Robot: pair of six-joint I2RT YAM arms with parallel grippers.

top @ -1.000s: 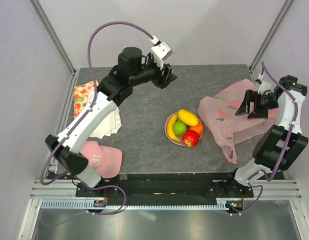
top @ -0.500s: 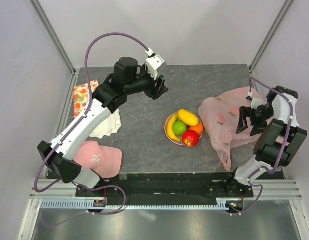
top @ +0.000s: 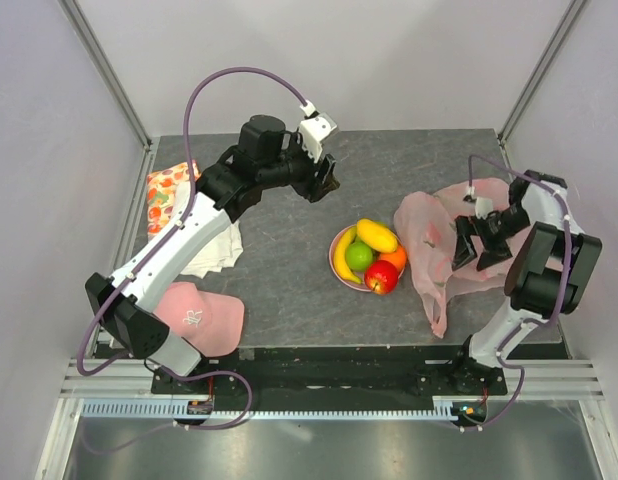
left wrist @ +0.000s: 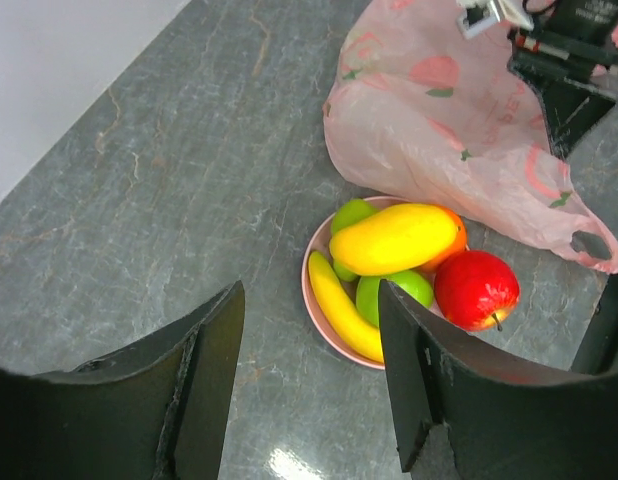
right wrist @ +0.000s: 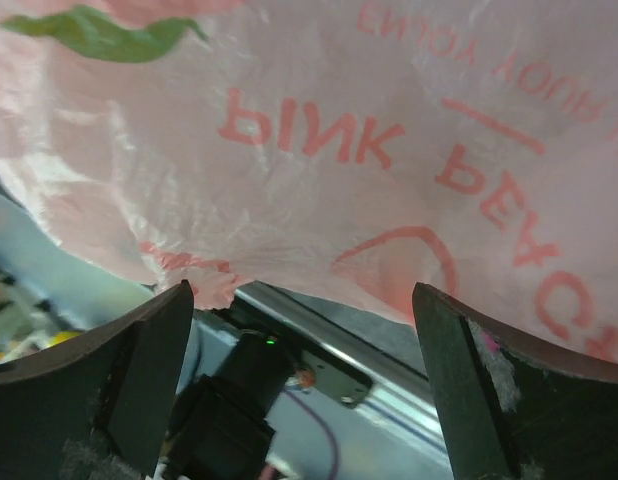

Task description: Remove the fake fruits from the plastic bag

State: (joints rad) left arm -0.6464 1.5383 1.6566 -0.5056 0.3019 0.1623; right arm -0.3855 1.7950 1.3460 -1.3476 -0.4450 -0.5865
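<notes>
The robot will next move its right gripper away from the plate (top: 336, 246) and close it on the bag's table-edge side (top: 502, 268), because that side is to the gripper's right in the top view.
The fake fruits lie piled on a pink plate (top: 336, 246) at mid-table: a yellow mango (top: 377, 235), a green apple (top: 359, 256), a red apple (top: 381, 276), a banana (top: 342, 262) and an orange (top: 395, 258). The left wrist view shows them too, with the mango (left wrist: 394, 238) on top. The pale-pink plastic bag (top: 429, 235) lies crumpled right of the plate, with no fruit showing in it. My left gripper (top: 324, 176) is open and empty, above the table behind the plate. My right gripper (top: 476, 245) is open over the bag (right wrist: 319, 130), holding nothing.
A pink cap (top: 199, 315) lies at the near left. A white cloth (top: 214, 250) and a fruit-printed cloth (top: 167, 190) lie along the left edge. The table's right edge is just beyond the bag. Frame posts stand at the back corners.
My right gripper has swung left and nearer, over the bag, and the bag has bunched towards the plate. My left gripper has shifted only slightly.
</notes>
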